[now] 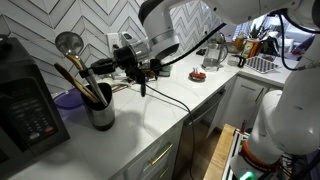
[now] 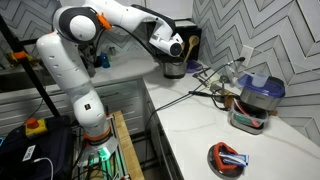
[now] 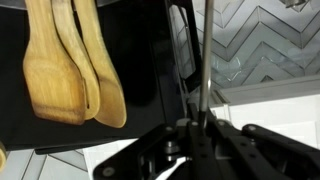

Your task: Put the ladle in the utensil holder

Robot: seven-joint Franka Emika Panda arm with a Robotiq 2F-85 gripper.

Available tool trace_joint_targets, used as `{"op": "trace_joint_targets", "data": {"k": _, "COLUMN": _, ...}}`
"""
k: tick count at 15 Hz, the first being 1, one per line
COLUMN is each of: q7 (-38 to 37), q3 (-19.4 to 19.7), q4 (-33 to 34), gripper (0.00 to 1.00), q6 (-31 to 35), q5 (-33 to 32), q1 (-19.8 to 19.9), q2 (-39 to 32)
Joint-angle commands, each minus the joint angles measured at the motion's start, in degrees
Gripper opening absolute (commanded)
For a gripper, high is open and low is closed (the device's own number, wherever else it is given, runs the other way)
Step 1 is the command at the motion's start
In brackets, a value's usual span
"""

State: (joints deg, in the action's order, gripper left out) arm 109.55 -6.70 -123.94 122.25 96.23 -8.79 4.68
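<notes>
I will next move my gripper down toward the opening of the steel utensil holder (image 1: 101, 112) and let go of the ladle's silver metal handle there, because that opening is below my gripper.
In an exterior view the steel utensil holder (image 1: 101, 112) stands on the white counter with light-brown wooden spoons (image 1: 78, 82) in it. My gripper (image 1: 133, 62) is shut on the silver metal handle of the ladle (image 1: 69, 43). It holds the ladle tilted above the holder, with the round shiny bowl up and to the left. In the other exterior view my gripper (image 2: 176, 50) hangs just over the holder (image 2: 175, 69). In the wrist view the ladle's thin metal shaft (image 3: 205, 60) rises from between the shut fingers (image 3: 195, 132), and the wooden spoons (image 3: 72, 62) hang at the left.
A purple bowl (image 1: 67, 100) and a black appliance (image 1: 25, 105) stand beside the holder. A black cable (image 1: 170, 100) runs across the counter. A small red bowl (image 1: 197, 74), a jug (image 1: 213, 52) and a flat black-and-white thing (image 1: 262, 63) stand further along. A blue-lidded container (image 2: 258, 98) is nearby.
</notes>
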Motion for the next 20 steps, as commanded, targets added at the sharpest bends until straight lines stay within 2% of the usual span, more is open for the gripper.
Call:
{"op": "trace_joint_targets", "data": {"k": 1, "q7": 7.24, "q3": -1.42, "q4": 3.09, "gripper": 0.01, "q6": 2.81, "q5": 3.42, "q1": 0.08, "q2": -2.87}}
{"op": "trace_joint_targets", "data": {"k": 3, "q7": 9.73, "q3": -1.62, "q4": 4.66, "gripper": 0.01, "q6": 3.12, "q5": 4.56, "q1": 0.04, "q2": -3.23}}
{"op": "trace_joint_targets", "data": {"k": 6, "q7": 7.95, "q3": -1.68, "q4": 5.49, "gripper": 0.01, "q6": 2.8, "q5": 4.5, "q1": 0.01, "q2": -3.91}}
{"op": "trace_joint_targets", "data": {"k": 9, "q7": 5.81, "q3": -1.61, "q4": 4.04, "gripper": 0.01, "q6": 0.66, "q5": 4.25, "q1": 0.1, "q2": -4.75}}
{"op": "trace_joint_targets", "data": {"k": 11, "q7": 8.15, "q3": -1.66, "q4": 3.8, "gripper": 0.01, "q6": 0.03, "q5": 3.61, "q1": 0.07, "q2": -6.17}}
{"op": "trace_joint_targets", "data": {"k": 20, "q7": 5.29, "q3": -1.04, "q4": 0.86, "gripper": 0.01, "q6": 0.18, "q5": -0.34, "q1": 0.23, "q2": -9.46}}
